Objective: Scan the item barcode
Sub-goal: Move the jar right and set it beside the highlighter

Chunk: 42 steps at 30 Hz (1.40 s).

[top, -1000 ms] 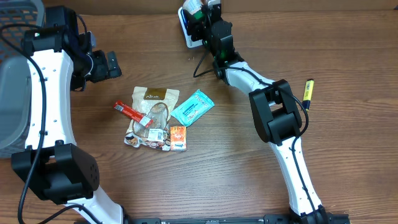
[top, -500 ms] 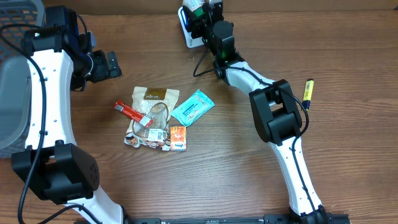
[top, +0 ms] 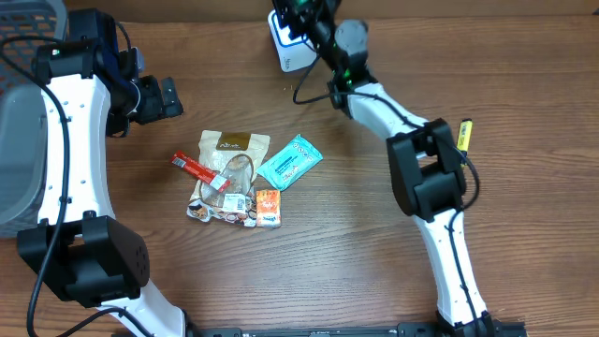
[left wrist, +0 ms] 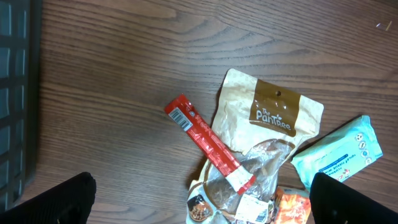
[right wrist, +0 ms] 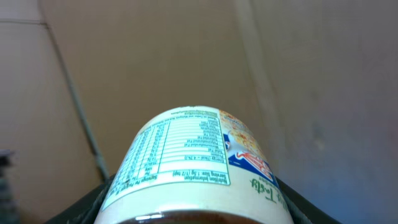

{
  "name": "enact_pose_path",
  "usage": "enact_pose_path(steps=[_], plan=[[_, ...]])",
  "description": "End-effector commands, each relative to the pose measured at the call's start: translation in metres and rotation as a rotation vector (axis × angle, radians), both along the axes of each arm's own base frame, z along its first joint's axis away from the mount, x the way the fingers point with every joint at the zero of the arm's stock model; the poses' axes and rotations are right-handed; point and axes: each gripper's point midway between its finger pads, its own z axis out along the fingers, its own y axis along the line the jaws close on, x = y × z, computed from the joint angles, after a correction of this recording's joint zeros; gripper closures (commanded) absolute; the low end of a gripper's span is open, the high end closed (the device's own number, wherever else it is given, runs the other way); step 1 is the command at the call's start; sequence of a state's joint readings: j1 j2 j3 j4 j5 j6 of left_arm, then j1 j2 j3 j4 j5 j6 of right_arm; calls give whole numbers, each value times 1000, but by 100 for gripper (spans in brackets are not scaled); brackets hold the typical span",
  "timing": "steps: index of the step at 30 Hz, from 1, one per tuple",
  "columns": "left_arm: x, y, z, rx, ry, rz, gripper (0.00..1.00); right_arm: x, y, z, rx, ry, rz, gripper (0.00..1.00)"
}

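I will next move my right gripper to the right in the overhead view, lower the jar and let it go, since bare tabletop (top: 494, 157) beside the yellow marker is free for it.
My right gripper (top: 303, 13) is at the table's far edge, shut on a round jar (right wrist: 193, 163) with a white nutrition label and a blue and red logo. The jar fills the lower right wrist view, with the dark fingers (right wrist: 84, 202) against both its sides; no barcode shows on the face I see. Just below it on the table lies a white device with a blue edge (top: 284, 49). My left gripper (top: 169, 96) hangs open and empty over the pile of packets, its fingertips (left wrist: 59, 200) far apart.
The pile holds a red stick packet (left wrist: 208, 144), a beige pouch (left wrist: 273, 118), a teal wipes pack (top: 290, 161) and an orange packet (top: 269, 208). A yellow marker (top: 463, 136) lies at the right. A grey basket (top: 17, 150) stands at the left edge.
The right arm's wrist has swung to the right and turned, carrying the jar at the far edge. The left arm and the pile have not moved.
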<state>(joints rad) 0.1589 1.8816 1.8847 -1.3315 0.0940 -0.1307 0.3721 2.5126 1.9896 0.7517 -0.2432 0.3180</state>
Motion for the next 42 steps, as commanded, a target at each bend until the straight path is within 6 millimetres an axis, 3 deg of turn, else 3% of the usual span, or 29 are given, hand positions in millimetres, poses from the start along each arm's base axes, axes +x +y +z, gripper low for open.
enact_pose_path(steps=[1,6,9,13,15,21,25,28,34,42], plan=[[0,-3,1,-3,-5,-17,0,-36,-15,125,68,-82,59,96],[0,-3,1,-3,-5,-17,0,-47,-40,138,-2,160,-7,96],[0,-3,1,-3,-5,-17,0,-72,-66,141,-61,337,-38,96],[0,-3,1,-3,-5,-17,0,-108,-112,120,-140,583,-100,96],[0,-3,1,-3,-5,-17,0,-125,-138,99,-193,707,-137,96],[0,-3,1,-3,-5,-17,0,-172,-232,3,-364,1144,-294,96],[0,-3,1,-3,-5,-17,0,-194,-300,-38,-400,1348,-477,95],[0,-3,1,-3,-5,-17,0,-205,-338,-63,-380,1438,-556,94],[0,-3,1,-3,-5,-17,0,-227,-391,-121,-298,1594,-636,93],[0,-3,1,-3,-5,-17,0,-250,-428,-193,-197,1684,-713,90]])
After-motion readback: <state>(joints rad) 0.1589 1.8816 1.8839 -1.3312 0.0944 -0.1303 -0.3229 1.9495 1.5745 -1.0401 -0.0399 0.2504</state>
